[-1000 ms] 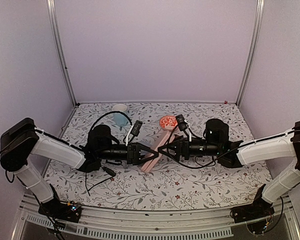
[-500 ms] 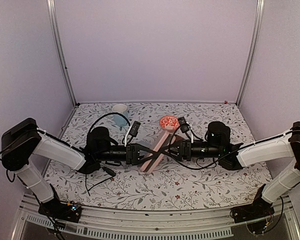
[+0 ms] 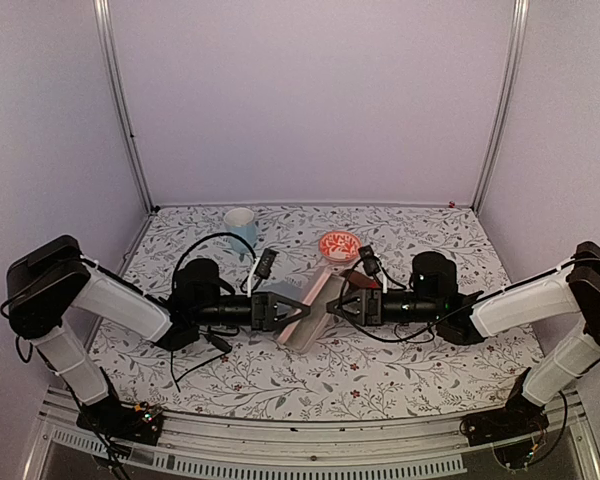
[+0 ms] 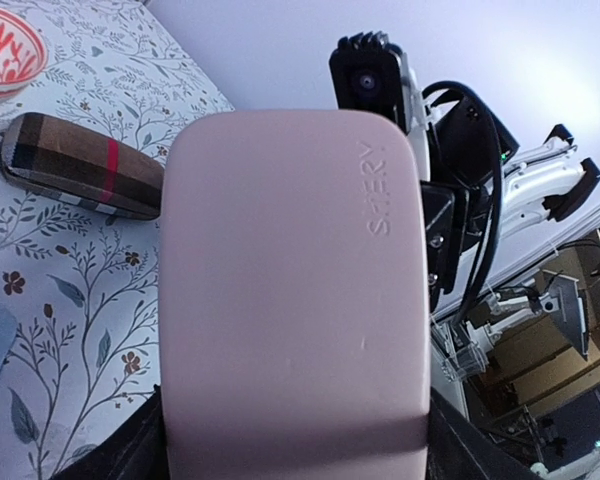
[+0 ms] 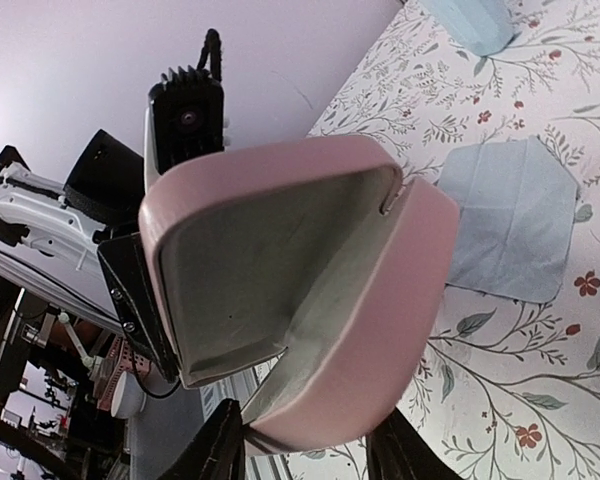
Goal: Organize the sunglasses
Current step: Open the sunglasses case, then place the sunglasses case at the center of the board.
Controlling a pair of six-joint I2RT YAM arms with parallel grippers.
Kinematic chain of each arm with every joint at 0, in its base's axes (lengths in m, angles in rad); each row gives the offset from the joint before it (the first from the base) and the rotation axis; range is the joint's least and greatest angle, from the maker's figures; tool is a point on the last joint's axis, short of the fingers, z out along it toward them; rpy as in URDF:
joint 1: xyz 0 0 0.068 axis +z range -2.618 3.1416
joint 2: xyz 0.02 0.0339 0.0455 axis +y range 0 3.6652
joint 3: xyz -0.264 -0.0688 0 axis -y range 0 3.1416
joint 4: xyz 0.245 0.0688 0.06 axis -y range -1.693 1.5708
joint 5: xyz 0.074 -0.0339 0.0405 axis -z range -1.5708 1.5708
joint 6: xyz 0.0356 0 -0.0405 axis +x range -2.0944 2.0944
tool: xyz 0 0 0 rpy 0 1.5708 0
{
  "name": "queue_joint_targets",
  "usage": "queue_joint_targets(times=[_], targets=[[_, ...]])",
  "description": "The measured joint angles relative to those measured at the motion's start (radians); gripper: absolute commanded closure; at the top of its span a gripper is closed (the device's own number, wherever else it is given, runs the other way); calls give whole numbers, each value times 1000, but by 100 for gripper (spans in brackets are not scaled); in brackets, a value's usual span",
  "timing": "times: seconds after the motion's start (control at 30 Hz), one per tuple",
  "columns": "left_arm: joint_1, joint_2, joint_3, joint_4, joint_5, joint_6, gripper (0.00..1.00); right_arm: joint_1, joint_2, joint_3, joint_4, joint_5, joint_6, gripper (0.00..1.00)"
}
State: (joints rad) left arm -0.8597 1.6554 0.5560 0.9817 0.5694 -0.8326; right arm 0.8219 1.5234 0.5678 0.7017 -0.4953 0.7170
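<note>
My left gripper lowers rightward in the top view next and releases the pink case's shell, since bare tabletop by the plaid case point(image 3: 364, 354) lies below there.
Black sunglasses show in the top view, partly hidden under the left arm. A pink oblong case point(image 3: 305, 325) hangs between both arms above the middle of the table. My left gripper point(image 3: 278, 312) is shut on one shell of it; that smooth pink shell point(image 4: 295, 300) fills the left wrist view, with my left gripper point(image 4: 295, 455) at its near end. The case stands hinged open in the right wrist view, its grey lining point(image 5: 270, 260) bare. My right gripper point(image 5: 305, 445) is shut across the lower pink shell point(image 5: 380, 330), a finger on each side of it.
A brown plaid case with a red band point(image 4: 80, 170) lies on the floral table behind the pink one. An orange-patterned bowl point(image 3: 338, 245) and a pale blue cup point(image 3: 242, 225) stand further back. A light blue cloth point(image 5: 510, 215) lies flat under the arms.
The right gripper has come in and shut on the free end of the pink case. The case has dropped lower and now stands open between the two grippers.
</note>
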Motion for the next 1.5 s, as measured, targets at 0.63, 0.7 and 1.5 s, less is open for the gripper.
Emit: queue_joint_targets(times=[0.63,0.7,1.5], targets=[[-4,34,35,33,57,0,100,-39,-19,-80,-142,80,22,43],[-4,35,76,-38,61,29,100,-47,-69,-95,-159,67,10,36],[-2,478,773,-982,350,578,100,-132,-634,-166,-608,357,-15,27]])
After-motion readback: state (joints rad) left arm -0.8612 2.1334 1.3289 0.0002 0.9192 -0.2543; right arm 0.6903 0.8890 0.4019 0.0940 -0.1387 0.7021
